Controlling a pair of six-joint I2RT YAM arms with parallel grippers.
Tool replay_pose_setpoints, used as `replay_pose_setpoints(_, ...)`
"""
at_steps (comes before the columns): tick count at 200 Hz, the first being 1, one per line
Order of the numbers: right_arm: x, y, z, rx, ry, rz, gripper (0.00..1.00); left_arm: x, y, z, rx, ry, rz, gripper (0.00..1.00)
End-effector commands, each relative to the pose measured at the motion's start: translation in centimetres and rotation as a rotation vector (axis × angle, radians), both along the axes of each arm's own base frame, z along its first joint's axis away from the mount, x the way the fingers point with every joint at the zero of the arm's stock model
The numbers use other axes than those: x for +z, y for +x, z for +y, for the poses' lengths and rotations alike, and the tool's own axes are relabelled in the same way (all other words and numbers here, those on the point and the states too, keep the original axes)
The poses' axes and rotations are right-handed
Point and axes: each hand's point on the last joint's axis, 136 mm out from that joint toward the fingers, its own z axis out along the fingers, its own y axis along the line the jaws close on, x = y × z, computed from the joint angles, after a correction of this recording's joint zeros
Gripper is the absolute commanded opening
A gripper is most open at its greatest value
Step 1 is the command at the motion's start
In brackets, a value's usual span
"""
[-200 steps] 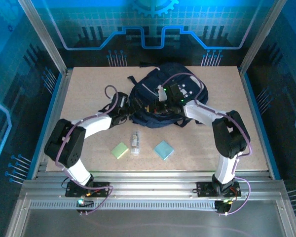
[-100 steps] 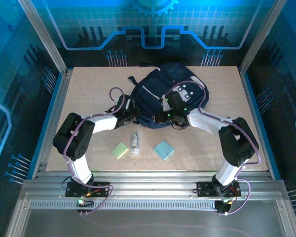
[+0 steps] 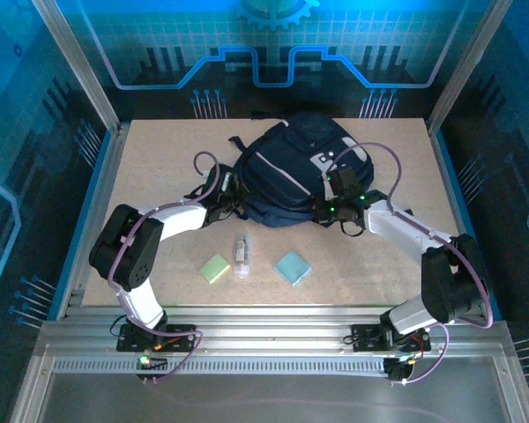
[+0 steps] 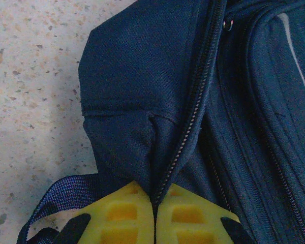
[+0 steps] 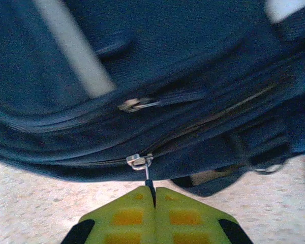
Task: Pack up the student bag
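The robot next needs to pull the zipper pull outward along the bag's edge with its right gripper, away from the left gripper, where more track runs, and then release the pull.
The student bag (image 3: 286, 167) is a dark navy backpack lying flat at the back middle of the table, a pale stripe across it. My left gripper (image 3: 233, 205) sits at its near-left corner. In the left wrist view this gripper (image 4: 155, 197) is shut on a fold of the student bag (image 4: 132, 86) fabric, right beside a zipper track (image 4: 193, 117). At the bag's near-right edge, my right gripper (image 3: 322, 210) is shut on the zipper pull. The right wrist view shows the metal slider (image 5: 139, 161) just beyond the closed right gripper (image 5: 153, 196), low on the bag (image 5: 157, 61).
On the table in front of the bag lie a green pad (image 3: 215, 268), a small clear bottle (image 3: 241, 254) and a teal pad (image 3: 292, 267). Black straps (image 3: 235, 141) trail off the bag's left side. The table's blue side rails (image 3: 106, 189) bound the surface.
The left gripper has shut on the bag's fabric. The right gripper, still shut on the zipper pull, has travelled right along the bag's near side to its near-right edge.
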Motion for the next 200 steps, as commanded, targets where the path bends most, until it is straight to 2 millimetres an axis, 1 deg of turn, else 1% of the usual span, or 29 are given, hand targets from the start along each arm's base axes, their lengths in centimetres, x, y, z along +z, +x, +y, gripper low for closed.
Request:
replay_pose_setpoints(1, -1.3, 0.2, -7.1, -0.145, -0.214, 0.040, 0.00, 4.8, 2.3, 3.2, 0.083, 0.040, -0.137, 0.00)
replay_pose_setpoints(23, -1.2, 2.4, -9.5, -0.230, -0.218, -0.007, 0.00, 4.8, 2.1, 3.6, 0.088, 0.047, -0.133, 0.00)
replay_pose_setpoints(48, -1.1, 4.5, -11.1, -0.277, -0.206, -0.025, 0.00, 4.9, 2.0, 4.1, 0.092, 0.050, -0.131, 0.00)
replay_pose_setpoints(64, -0.7, 5.9, -11.9, -0.273, -0.258, -0.041, 0.00, 5.0, 1.8, 4.3, 0.091, 0.057, -0.132, 0.00)
replay_pose_setpoints(81, -0.4, 6.8, -13.0, -0.278, -0.332, -0.039, 0.00, 5.0, 1.7, 4.7, 0.100, 0.056, -0.134, 0.00)
replay_pose_setpoints(92, -0.2, 7.2, -13.3, -0.279, -0.348, -0.035, 0.00, 5.0, 1.6, 4.8, 0.104, 0.052, -0.138, 0.00)
replay_pose_setpoints(106, 0.0, 7.7, -13.1, -0.265, -0.347, -0.045, 0.00, 5.0, 1.6, 4.8, 0.101, 0.051, -0.136, 0.00)
replay_pose_setpoints(126, 0.2, 8.0, -13.5, -0.274, -0.366, -0.045, 0.00, 5.1, 1.6, 4.9, 0.104, 0.053, -0.142, 0.00)
replay_pose_setpoints(134, 0.3, 8.0, -13.2, -0.261, -0.353, -0.033, 0.00, 5.1, 1.6, 5.0, 0.100, 0.056, -0.143, 0.00)
replay_pose_setpoints(145, 0.7, 7.9, -12.2, -0.236, -0.312, -0.020, 0.00, 5.4, 1.6, 4.8, 0.086, 0.057, -0.147, 0.00)
replay_pose_setpoints(151, 0.9, 7.7, -11.7, -0.223, -0.282, -0.019, 0.09, 5.6, 1.6, 4.6, 0.079, 0.054, -0.149, 0.00)
replay_pose_setpoints(154, 1.1, 7.6, -11.4, -0.218, -0.269, -0.020, 0.16, 5.8, 1.6, 4.6, 0.077, 0.051, -0.153, 0.03)
replay_pose_setpoints(160, 1.5, 7.4, -10.8, -0.207, -0.247, -0.027, 0.27, 6.0, 1.5, 4.5, 0.073, 0.046, -0.158, 0.11)
replay_pose_setpoints(175, 3.0, 6.6, -9.1, -0.177, -0.172, -0.057, 0.48, 6.6, 1.2, 4.5, 0.068, 0.037, -0.168, 0.38)
replay_pose_setpoints(187, 3.9, 6.0, -7.5, -0.140, -0.095, -0.072, 0.59, 7.0, 0.8, 4.6, 0.065, 0.035, -0.172, 0.54)
replay_pose_setpoints(192, 4.3, 5.8, -6.6, -0.121, -0.056, -0.079, 0.63, 7.2, 0.6, 4.6, 0.062, 0.037, -0.173, 0.59)
replay_pose_setpoints(200, 4.9, 5.5, -5.4, -0.094, 0.004, -0.086, 0.68, 7.2, 0.2, 4.7, 0.058, 0.038, -0.167, 0.62)
